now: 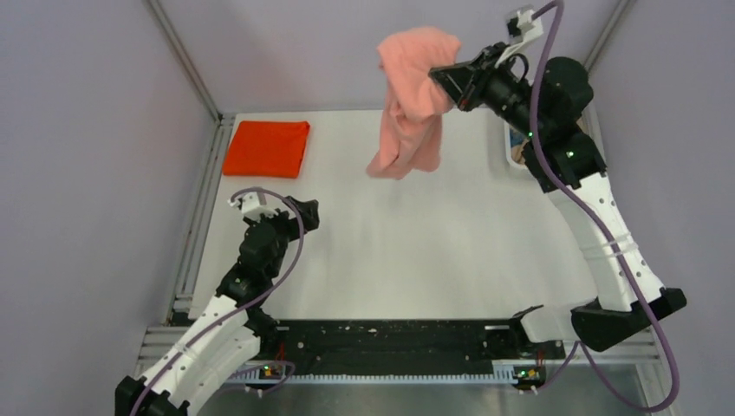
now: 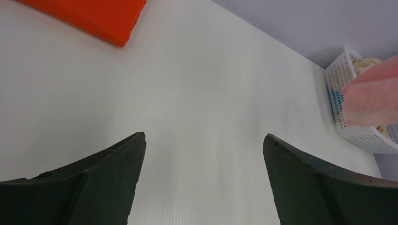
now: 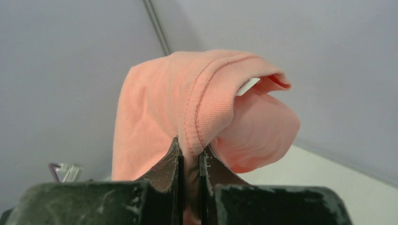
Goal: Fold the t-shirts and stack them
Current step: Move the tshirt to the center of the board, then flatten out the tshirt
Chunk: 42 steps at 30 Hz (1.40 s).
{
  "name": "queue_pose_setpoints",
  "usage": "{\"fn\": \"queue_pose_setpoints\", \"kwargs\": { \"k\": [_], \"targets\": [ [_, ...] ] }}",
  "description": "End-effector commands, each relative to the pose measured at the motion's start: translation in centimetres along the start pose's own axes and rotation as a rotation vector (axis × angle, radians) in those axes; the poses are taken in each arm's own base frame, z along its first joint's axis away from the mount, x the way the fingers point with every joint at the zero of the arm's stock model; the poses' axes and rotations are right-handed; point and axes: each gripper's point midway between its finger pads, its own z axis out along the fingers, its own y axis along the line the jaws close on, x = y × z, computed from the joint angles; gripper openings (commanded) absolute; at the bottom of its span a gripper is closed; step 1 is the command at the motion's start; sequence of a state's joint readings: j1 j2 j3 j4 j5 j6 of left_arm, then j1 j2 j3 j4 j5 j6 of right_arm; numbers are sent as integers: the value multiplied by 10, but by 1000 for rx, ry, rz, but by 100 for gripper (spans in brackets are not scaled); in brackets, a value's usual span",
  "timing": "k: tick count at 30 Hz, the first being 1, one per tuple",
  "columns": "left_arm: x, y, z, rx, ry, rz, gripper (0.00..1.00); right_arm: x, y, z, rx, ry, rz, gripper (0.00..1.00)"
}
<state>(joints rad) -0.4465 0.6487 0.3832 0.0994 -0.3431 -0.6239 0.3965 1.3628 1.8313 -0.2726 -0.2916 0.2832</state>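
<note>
The left gripper next goes down and to the right in the top view onto the t-shirt's bunched fold (image 1: 404, 154) (image 2: 371, 97), because the salmon-pink t-shirt hangs on that side.
My right gripper (image 1: 439, 80) is shut on the salmon-pink t-shirt (image 1: 409, 104) and holds it high above the back of the table, the cloth hanging bunched below. In the right wrist view the shirt's collar hem (image 3: 206, 98) is pinched between the fingers (image 3: 190, 152). The orange-red t-shirt (image 1: 267, 147) lies folded at the table's back left; its corner shows in the left wrist view (image 2: 94, 16). My left gripper (image 1: 303, 212) is open and empty over the left side of the table (image 2: 204, 136). Beige-tan cloth (image 2: 363, 63) shows inside the basket.
A white lattice basket (image 2: 349, 122) stands at the table's right edge, mostly hidden behind my right arm in the top view (image 1: 513, 152). Metal frame posts rise at the back corners. A black rail runs along the near edge (image 1: 390, 338).
</note>
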Motion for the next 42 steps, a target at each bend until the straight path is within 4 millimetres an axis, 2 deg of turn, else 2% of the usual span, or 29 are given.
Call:
{"fn": "queue_pose_setpoints", "kwargs": {
  "k": [1, 2, 4, 6, 8, 10, 11, 12, 13, 14, 16, 18, 20, 21, 23, 25, 28, 34, 36, 42],
  "targets": [
    [3, 13, -8, -43, -7, -43, 99, 64, -2, 5, -12, 76, 84, 0],
    [5, 15, -9, -49, -6, -46, 99, 80, -7, 1, 8, 90, 113, 0],
    [6, 19, -10, -61, -10, -57, 99, 131, -29, -4, 88, 141, 163, 2],
    [8, 21, -11, -69, -8, -58, 99, 192, -58, -13, 206, 200, 216, 16],
    [12, 23, -10, -75, 7, -59, 99, 252, -89, -28, 345, 290, 232, 37],
    [17, 22, -9, -74, 32, -55, 99, 299, -122, -49, 501, 397, 228, 72],
    [20, 21, -9, -69, 48, -54, 99, 316, -135, -61, 576, 454, 217, 85],
    [23, 19, -8, -62, 64, -54, 99, 322, -149, -71, 652, 485, 189, 95],
    [28, 17, -7, -52, 87, -54, 99, 322, -159, -79, 710, 506, 152, 98],
    [33, 14, -5, -40, 111, -50, 99, 318, -164, -84, 747, 519, 122, 99],
    [42, 2, -5, 18, 177, -41, 99, 297, -164, -85, 750, 501, 37, 99],
    [58, -12, -7, 88, 270, -28, 99, 275, -148, -74, 639, 461, -76, 99],
    [77, -22, -10, 149, 370, -31, 99, 271, -108, -61, 390, 482, -206, 99],
    [87, -26, -11, 177, 415, -34, 99, 278, -81, -57, 219, 514, -290, 99],
    [102, -29, -10, 203, 475, -36, 99, 305, -33, -61, -56, 579, -446, 98],
    [107, -33, -5, 223, 493, -34, 99, 346, 0, -78, -232, 670, -592, 98],
    [105, -39, 11, 190, 496, -57, 99, 387, 31, -90, -362, 746, -676, 98],
    [121, -44, 46, 163, 553, -42, 99, 430, 50, -99, -524, 842, -708, 95],
    [130, -47, 59, 159, 596, -32, 99, 445, 57, -104, -653, 842, -775, 89],
    [153, -57, 85, 169, 683, -40, 96, 460, 48, -87, -682, 806, -901, 90]
  ]
}}
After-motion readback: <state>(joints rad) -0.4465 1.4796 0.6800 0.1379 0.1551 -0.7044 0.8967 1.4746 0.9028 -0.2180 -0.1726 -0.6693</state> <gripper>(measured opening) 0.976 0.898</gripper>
